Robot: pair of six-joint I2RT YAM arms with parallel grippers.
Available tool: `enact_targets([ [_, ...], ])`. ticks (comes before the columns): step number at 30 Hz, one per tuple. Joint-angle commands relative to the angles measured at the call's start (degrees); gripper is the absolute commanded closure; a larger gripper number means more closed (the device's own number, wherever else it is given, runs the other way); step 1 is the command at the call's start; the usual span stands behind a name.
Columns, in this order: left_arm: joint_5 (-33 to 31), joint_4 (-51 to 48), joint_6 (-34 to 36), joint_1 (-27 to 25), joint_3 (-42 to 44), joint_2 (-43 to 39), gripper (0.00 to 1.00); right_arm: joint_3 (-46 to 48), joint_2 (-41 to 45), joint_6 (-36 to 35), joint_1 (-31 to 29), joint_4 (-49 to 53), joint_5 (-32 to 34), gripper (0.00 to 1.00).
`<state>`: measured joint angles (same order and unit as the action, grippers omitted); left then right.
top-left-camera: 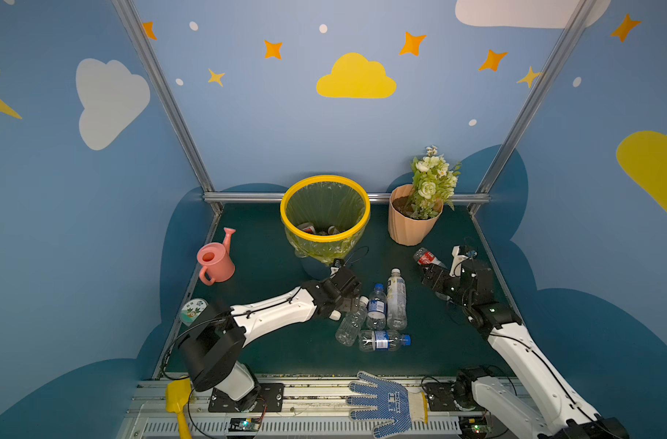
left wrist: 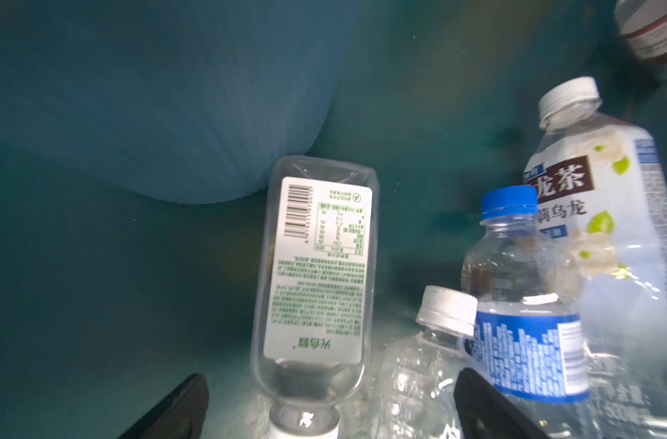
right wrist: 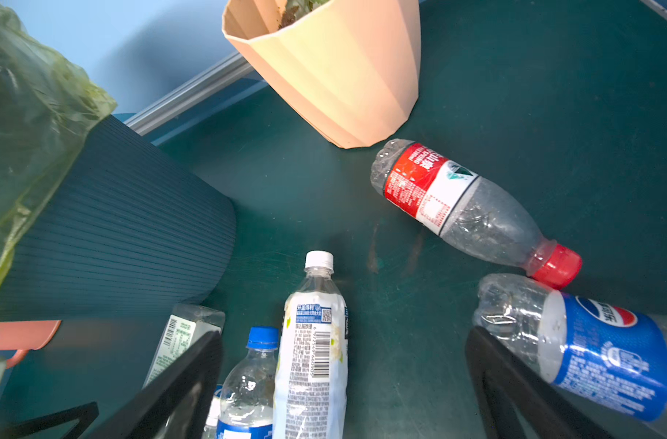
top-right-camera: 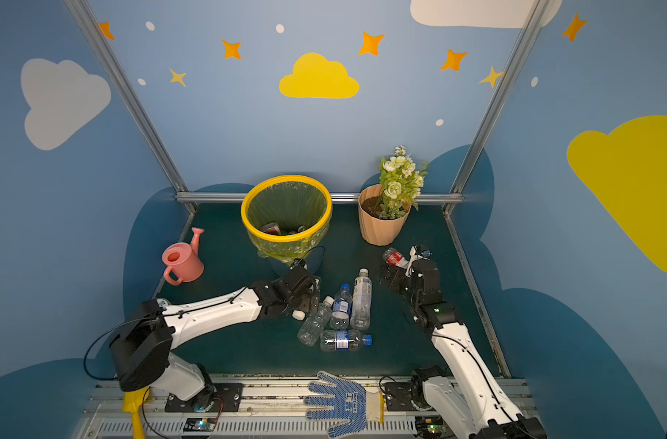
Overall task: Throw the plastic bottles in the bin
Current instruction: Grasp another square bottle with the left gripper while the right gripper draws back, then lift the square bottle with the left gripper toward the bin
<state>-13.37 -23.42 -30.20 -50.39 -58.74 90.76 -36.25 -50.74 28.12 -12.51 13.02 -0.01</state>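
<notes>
My left gripper will next go down with its open fingers around the clear square-sided plastic bottle's labelled body (left wrist: pixel 315 300), because the bottle is below and its long sides line up between the fingers.
The bin (top-left-camera: pixel 324 232) (top-right-camera: pixel 286 232) has a yellow rim and a bag liner, and stands at the back middle with some bottles inside. Several plastic bottles (top-left-camera: pixel 377 308) (top-right-camera: pixel 341 309) lie in a cluster on the mat. My left gripper (top-left-camera: pixel 343 300) (left wrist: pixel 330 414) is open, its jaws on either side of a flat clear bottle (left wrist: pixel 313 273) lying against the bin wall (left wrist: pixel 172 114). My right gripper (top-left-camera: pixel 429 275) (right wrist: pixel 343 395) is open above the mat. It is beside a red-labelled bottle (top-left-camera: pixel 425 258) (right wrist: pixel 457 205) and a blue-labelled one (right wrist: pixel 605 349).
A peach flowerpot (top-left-camera: pixel 411 224) (right wrist: pixel 335 72) with flowers stands at the back right. A pink watering can (top-left-camera: pixel 214 262) and a round jar (top-left-camera: pixel 193 309) are at the left. A dotted glove (top-left-camera: pixel 385 403) and a yellow shovel (top-left-camera: pixel 178 399) lie on the front rail.
</notes>
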Motion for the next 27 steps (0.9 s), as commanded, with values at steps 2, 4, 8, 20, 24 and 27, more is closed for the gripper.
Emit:
enact_targets([
  [2, -1.08, -7.01, 2.13, -0.15, -5.31, 4.80, 0.00, 0.62, 1.17, 0.59, 1.54, 0.83, -0.12, 0.03],
  [4, -1.96, -8.99, 2.21, -0.11, -7.35, 6.96, 0.00, 0.92, 1.24, 0.66, 2.13, 0.85, -0.68, 0.03],
  [8, -4.60, -11.36, 2.33, -0.15, -9.54, 9.71, 0.01, 1.52, 1.69, 1.06, 2.98, 0.70, -1.56, 0.03],
  [20, -4.75, -13.54, 4.44, -0.01, -13.80, 15.73, 0.05, 1.89, 1.74, 1.15, 4.99, 0.96, -4.31, 0.03],
  [24, -4.63, -12.84, 4.42, 0.21, -13.11, 16.02, 0.08, 2.22, 2.21, 1.14, 5.56, 1.13, -4.69, 0.03],
  [27, -3.86, -12.36, 4.51, 0.45, -12.64, 16.46, 0.13, 2.37, 2.28, 1.24, 5.83, 1.10, -5.17, 0.03],
])
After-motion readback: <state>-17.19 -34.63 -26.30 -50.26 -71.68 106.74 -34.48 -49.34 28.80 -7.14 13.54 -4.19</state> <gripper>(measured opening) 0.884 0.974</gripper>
